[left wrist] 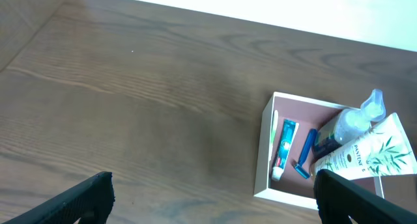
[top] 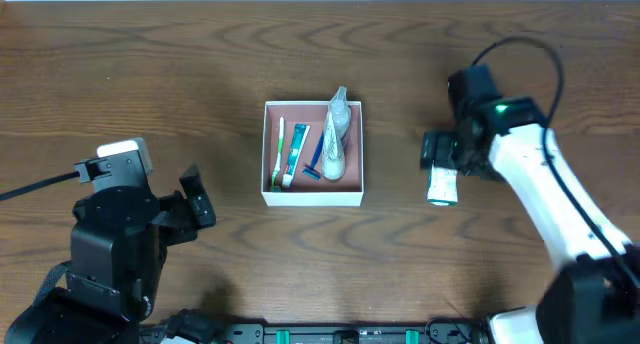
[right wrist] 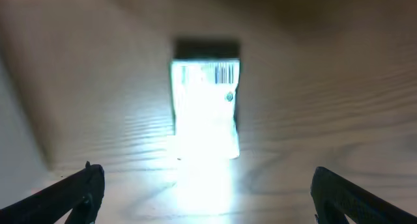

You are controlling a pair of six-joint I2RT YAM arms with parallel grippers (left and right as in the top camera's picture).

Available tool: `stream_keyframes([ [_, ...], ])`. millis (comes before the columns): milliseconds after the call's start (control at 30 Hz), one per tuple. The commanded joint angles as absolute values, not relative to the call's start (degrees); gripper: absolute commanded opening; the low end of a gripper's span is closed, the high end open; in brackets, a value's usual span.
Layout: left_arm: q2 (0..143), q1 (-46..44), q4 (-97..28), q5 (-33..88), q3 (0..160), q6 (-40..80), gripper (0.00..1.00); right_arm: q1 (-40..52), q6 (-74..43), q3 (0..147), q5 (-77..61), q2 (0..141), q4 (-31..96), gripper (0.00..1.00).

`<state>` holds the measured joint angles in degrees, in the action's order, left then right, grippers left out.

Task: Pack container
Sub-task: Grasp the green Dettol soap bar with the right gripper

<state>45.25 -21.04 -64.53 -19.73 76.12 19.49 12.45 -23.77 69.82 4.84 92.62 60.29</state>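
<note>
Next, my right gripper moves down onto the small white packet [top: 442, 190] [right wrist: 205, 107], one finger along each long side, because the packet lies lined up between the open fingers.
The container [top: 313, 195] is a square white-walled box with a pinkish floor at the table's middle. It holds a toothbrush, a toothpaste tube [top: 296, 152], a blue razor [top: 310, 156], a clear bottle and a white tube [top: 337, 144]. It also shows in the left wrist view [left wrist: 264, 148]. My right gripper [top: 440, 162] is open above a small white packet [top: 442, 190] lying on the table to the right of the container; in the right wrist view the packet [right wrist: 205, 107] glares between the open fingers [right wrist: 208, 191]. My left gripper [top: 197, 197] is open and empty, left of the container.
The wooden table [top: 200, 74] runs to a pale back edge. The right arm's black cable [top: 520, 49] loops above the right gripper. The left arm's wrist and gripper fill the lower left corner.
</note>
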Motion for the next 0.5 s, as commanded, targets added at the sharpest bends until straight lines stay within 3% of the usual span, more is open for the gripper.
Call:
stream_keyframes([
  [0, 45.23, -20.75, -64.71, -20.45, 76.40, 19.18, 0.98, 11.40, -21.87, 65.95, 2.48, 94.63, 56.90, 0.99],
  [100, 45.23, -20.75, -64.71, -20.45, 76.40, 19.18, 0.98, 11.42, -19.55, 63.51, 2.04, 96.86, 52.07, 0.97],
  [367, 45.23, -20.75, -64.71, -20.45, 76.40, 19.18, 0.98, 11.42, -19.05, 59.51, 1.63, 101.82, 42.02, 0.81],
  [467, 45.23, -20.75, -64.71, -20.45, 76.40, 19.18, 0.98, 11.40, -19.00, 59.00, 1.69, 103.24, 41.08, 0.70],
])
